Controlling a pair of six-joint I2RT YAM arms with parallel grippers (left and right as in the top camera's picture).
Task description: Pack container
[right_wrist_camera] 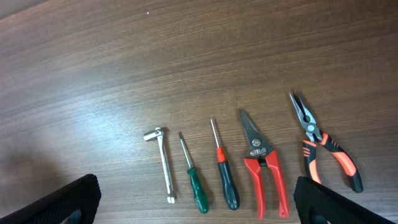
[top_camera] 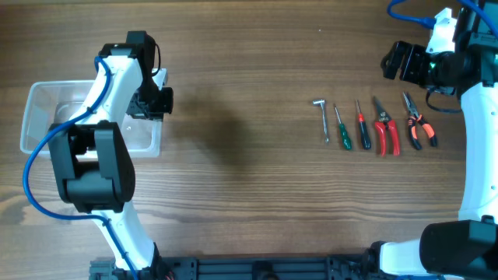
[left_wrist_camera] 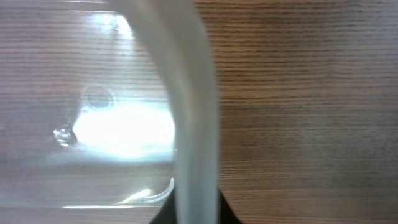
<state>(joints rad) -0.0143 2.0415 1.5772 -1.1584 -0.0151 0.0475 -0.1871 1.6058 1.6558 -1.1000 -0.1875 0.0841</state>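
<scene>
My left gripper slides the container [top_camera: 37, 92] to its right in the overhead view next, nearer the tools, and releases it, since bare table beside the wrench [top_camera: 321, 118] lies that way.
The clear plastic container [top_camera: 37, 92] stands at the table's left. My left gripper [top_camera: 154, 102] is at its right wall. In the left wrist view the container's rim [left_wrist_camera: 194, 106] runs straight up between the jaws [left_wrist_camera: 198, 216], whose dark fingers press it from both sides. A row of hand tools lies at the right: a silver wrench [top_camera: 321, 118], a green screwdriver [top_camera: 342, 132], a red-and-black screwdriver [top_camera: 363, 128], red snips [top_camera: 386, 132] and orange-black pliers [top_camera: 420, 128]. My right gripper [top_camera: 403, 61] is open and empty, above and behind the row [right_wrist_camera: 199, 208].
The container holds nothing visible. Bare wooden table lies between the container and the tools. The arm bases stand at the front edge, left [top_camera: 93, 179] and right [top_camera: 459, 241].
</scene>
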